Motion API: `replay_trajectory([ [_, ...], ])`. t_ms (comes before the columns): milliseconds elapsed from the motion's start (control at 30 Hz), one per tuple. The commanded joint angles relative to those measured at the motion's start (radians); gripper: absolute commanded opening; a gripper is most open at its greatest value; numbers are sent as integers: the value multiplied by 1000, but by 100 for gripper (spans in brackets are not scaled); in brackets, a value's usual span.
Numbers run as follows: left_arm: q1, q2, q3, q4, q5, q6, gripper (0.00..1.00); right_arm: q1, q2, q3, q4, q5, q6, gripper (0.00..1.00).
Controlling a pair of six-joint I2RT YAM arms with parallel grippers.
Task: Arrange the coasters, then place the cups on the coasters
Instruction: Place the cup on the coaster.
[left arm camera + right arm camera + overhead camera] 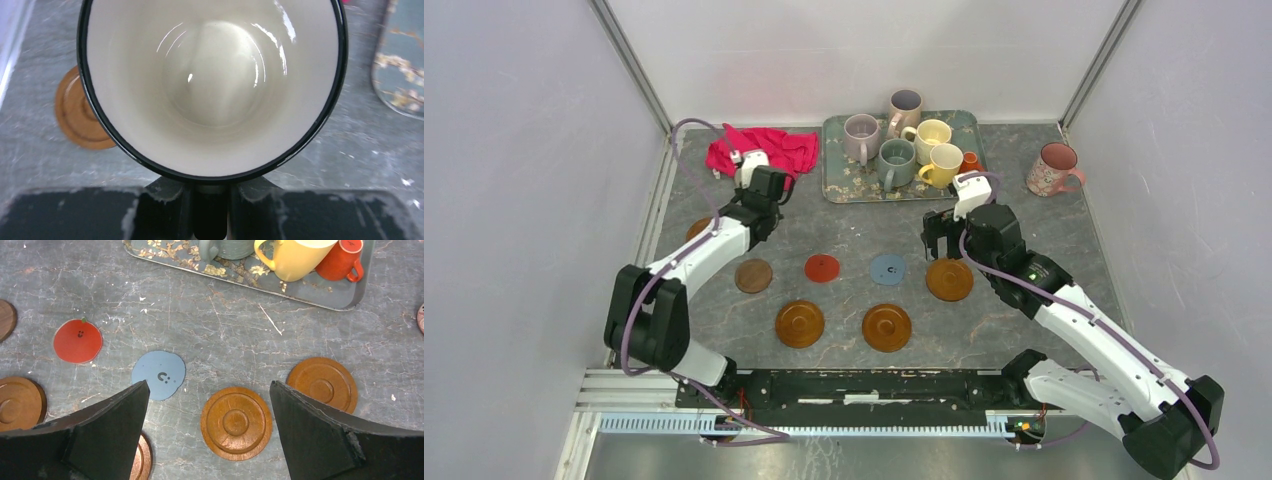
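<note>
Next, my left gripper should shift left in the top view, lower the cup onto the empty amber coaster and release.
My left gripper (211,202) is shut on the handle of a black-rimmed cup (210,85) with a cream inside, held over the table. An amber coaster (80,112) lies just left of it. From above, that gripper (759,192) is at the back left, near the red cloth. My right gripper (209,385) is open and hangs over an amber coaster (236,422), holding nothing. Red (822,268), blue (887,269), dark brown (753,275) and amber coasters (800,323) lie mid-table. Several cups, including a yellow one (944,164), stand on the teal tray (836,188).
A pink floral cup (1052,168) stands on the table right of the tray. The red cloth (764,148) lies at the back left, behind my left wrist. Grey walls close in the table on both sides and at the back.
</note>
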Motion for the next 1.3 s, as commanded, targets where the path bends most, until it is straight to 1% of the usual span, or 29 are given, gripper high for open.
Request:
replay_trajectory([
  [0, 74, -119, -48, 72, -123, -122, 2, -1, -9, -12, 33, -29, -23, 98],
  [200, 178, -159, -105, 46, -120, -186, 2, 6, -8, -21, 43, -61, -21, 98],
  [333, 237, -139, -105, 19, -110, -206, 2, 17, -7, -22, 46, -58, -24, 98],
  [533, 311, -99, -122, 32, -67, -229, 2, 38, -9, -21, 45, -36, -34, 98],
  [967, 350, -8, -113, 14, -45, -246, 2, 66, -13, -23, 45, 4, -48, 98],
  [1267, 377, 20, -130, 23, -23, -247, 2, 81, -18, -26, 45, 28, -56, 98],
])
